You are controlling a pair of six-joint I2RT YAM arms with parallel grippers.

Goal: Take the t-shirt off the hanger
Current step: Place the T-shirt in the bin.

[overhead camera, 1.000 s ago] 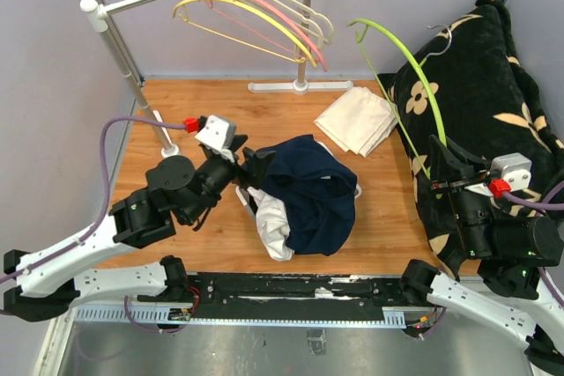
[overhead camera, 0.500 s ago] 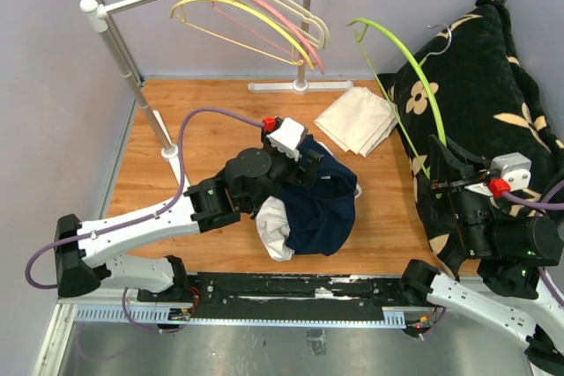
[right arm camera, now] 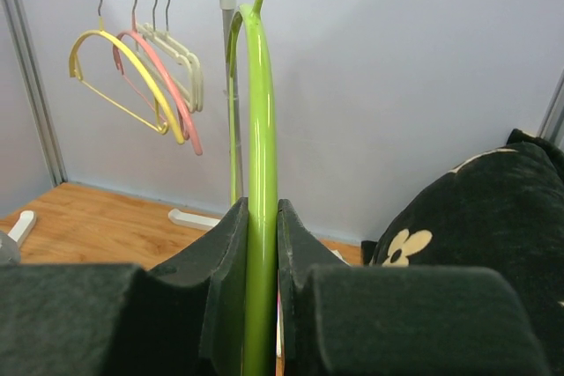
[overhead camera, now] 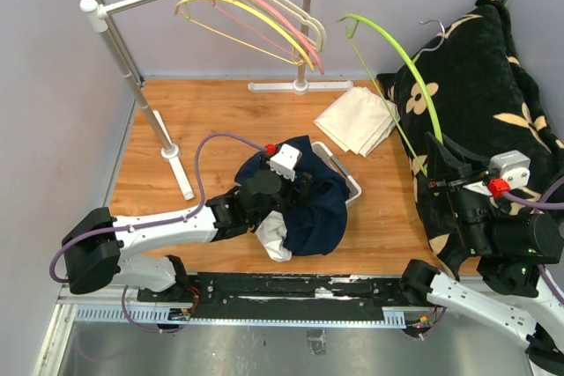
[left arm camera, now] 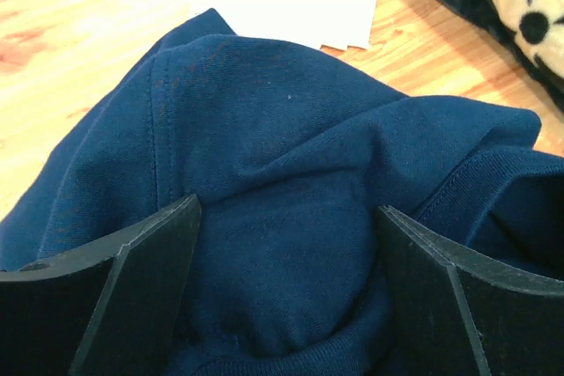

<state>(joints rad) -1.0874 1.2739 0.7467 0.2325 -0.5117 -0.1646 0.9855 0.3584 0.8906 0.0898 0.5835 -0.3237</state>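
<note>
The part of the bar by the yellow hanger is empty. My right gripper should move onto it next, outward and to the left in the top view.
The navy t-shirt (overhead camera: 322,209) lies crumpled in a bin on the wooden table, off the hanger, partly over a white garment (overhead camera: 275,235). My left gripper (overhead camera: 296,186) rests on top of it. In the left wrist view my left gripper (left arm camera: 286,297) is open, its jaws wide apart with a bulge of the navy t-shirt (left arm camera: 282,156) between them. My right gripper (overhead camera: 439,182) is shut on the bare lime-green hanger (overhead camera: 398,52) and holds it up in the air at the right. In the right wrist view the hanger (right arm camera: 261,112) stands upright in my right gripper (right arm camera: 262,248).
A white bin rim (overhead camera: 342,167) shows from under the shirt. Folded cream cloth (overhead camera: 357,122) lies behind it. A black floral cushion (overhead camera: 480,85) fills the right side. A clothes rack (overhead camera: 141,85) with several hangers (overhead camera: 256,11) stands at the back.
My left arm swung from the table's left side to the right and came down onto the navy t-shirt, bunching it. The green hanger's top shifted slightly left; the right arm stayed put.
</note>
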